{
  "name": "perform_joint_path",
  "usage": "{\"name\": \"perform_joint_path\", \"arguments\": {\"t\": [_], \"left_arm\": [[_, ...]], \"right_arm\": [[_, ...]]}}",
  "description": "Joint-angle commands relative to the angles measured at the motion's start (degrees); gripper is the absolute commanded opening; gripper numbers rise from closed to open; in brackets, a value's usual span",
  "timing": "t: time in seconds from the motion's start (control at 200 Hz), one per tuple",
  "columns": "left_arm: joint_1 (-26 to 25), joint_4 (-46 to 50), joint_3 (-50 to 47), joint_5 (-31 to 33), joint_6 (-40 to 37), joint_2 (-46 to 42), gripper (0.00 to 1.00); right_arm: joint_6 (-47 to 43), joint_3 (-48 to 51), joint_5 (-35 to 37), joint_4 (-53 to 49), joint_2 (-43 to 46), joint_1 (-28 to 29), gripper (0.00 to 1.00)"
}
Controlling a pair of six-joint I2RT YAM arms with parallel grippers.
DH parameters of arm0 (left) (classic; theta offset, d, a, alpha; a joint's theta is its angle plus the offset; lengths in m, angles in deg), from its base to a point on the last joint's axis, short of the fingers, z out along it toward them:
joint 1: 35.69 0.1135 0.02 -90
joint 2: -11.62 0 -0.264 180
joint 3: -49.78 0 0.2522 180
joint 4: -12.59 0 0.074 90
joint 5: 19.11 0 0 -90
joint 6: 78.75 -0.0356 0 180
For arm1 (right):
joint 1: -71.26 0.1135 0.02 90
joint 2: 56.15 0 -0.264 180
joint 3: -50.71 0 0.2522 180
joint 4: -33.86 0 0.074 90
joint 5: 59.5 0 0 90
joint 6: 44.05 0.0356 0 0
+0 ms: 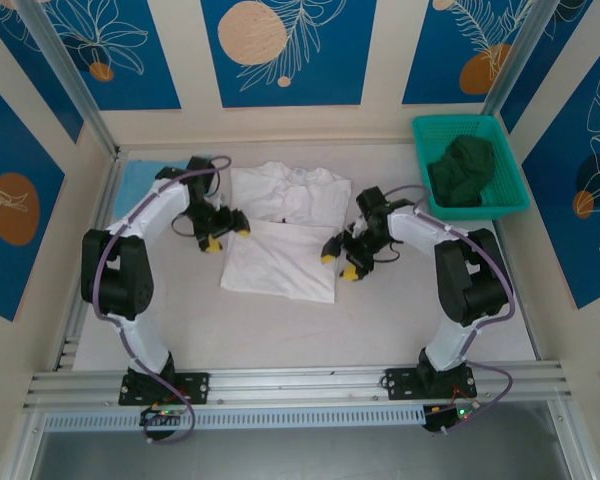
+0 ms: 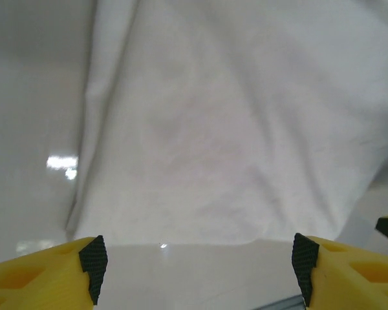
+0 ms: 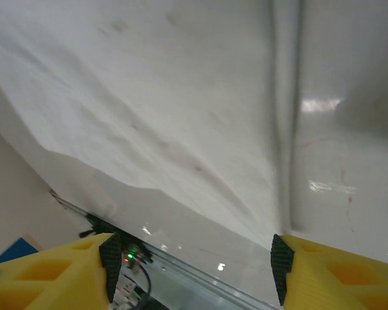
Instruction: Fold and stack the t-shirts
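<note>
My open right gripper should move back and down to the white shirt's near corner next. That corner is below it and back toward the base.
The white t-shirt (image 1: pixel 283 240) lies in the middle of the table with its lower part folded up over the upper part. My left gripper (image 1: pixel 225 233) hangs at the shirt's left edge, open with nothing between its fingers. In the left wrist view that gripper (image 2: pixel 199 271) stands over bare table just off the white cloth's (image 2: pixel 233 129) hem. My right gripper (image 1: pixel 339 264) hovers at the shirt's right edge, also open and empty. The right wrist view has the gripper (image 3: pixel 195 268) over bare table beside the white cloth (image 3: pixel 149 97). A light-blue t-shirt (image 1: pixel 137 184) lies at the back left, partly behind the left arm.
A green basket (image 1: pixel 510 170) stands at the back right with a dark green cloth (image 1: pixel 462 170) in it. Metal frame posts rise at the back corners, and a rail (image 1: pixel 300 385) runs along the near edge. Bare table lies in front of the white shirt.
</note>
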Motion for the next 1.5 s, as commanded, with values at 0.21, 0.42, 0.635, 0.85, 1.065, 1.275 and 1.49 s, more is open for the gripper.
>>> {"name": "perform_joint_path", "arguments": {"t": [0.21,0.42,0.635,0.85,1.065,1.275,1.49], "left_arm": [[1.6,-4.1,-19.1,0.3,-2.9,-4.7,0.72],[3.6,-8.4,-22.0,-1.4,-1.0,-2.6,0.63],[3.9,-11.2,-20.9,-4.2,0.1,0.2,0.53],[3.9,-10.5,-19.1,-1.9,-0.3,2.4,0.29],[3.9,-9.2,-17.6,2.3,-1.3,3.0,0.06],[3.7,-8.5,-17.3,2.9,-2.0,1.7,0.00],[-0.3,-3.1,-20.6,6.9,-3.5,-5.4,0.00]], "right_arm": [[-0.6,7.9,0.8,4.3,0.0,6.5,0.63],[-0.6,7.3,2.8,3.6,-0.5,6.5,0.53],[-0.4,6.8,3.8,3.5,-1.2,6.3,0.36],[-0.3,6.6,4.3,2.7,-1.8,5.8,0.08],[-1.0,6.4,5.4,0.1,-1.3,5.0,0.00],[-2.3,5.5,5.7,-2.5,0.0,4.7,0.00],[-2.5,7.3,5.8,-3.9,2.0,4.9,0.00]]}}
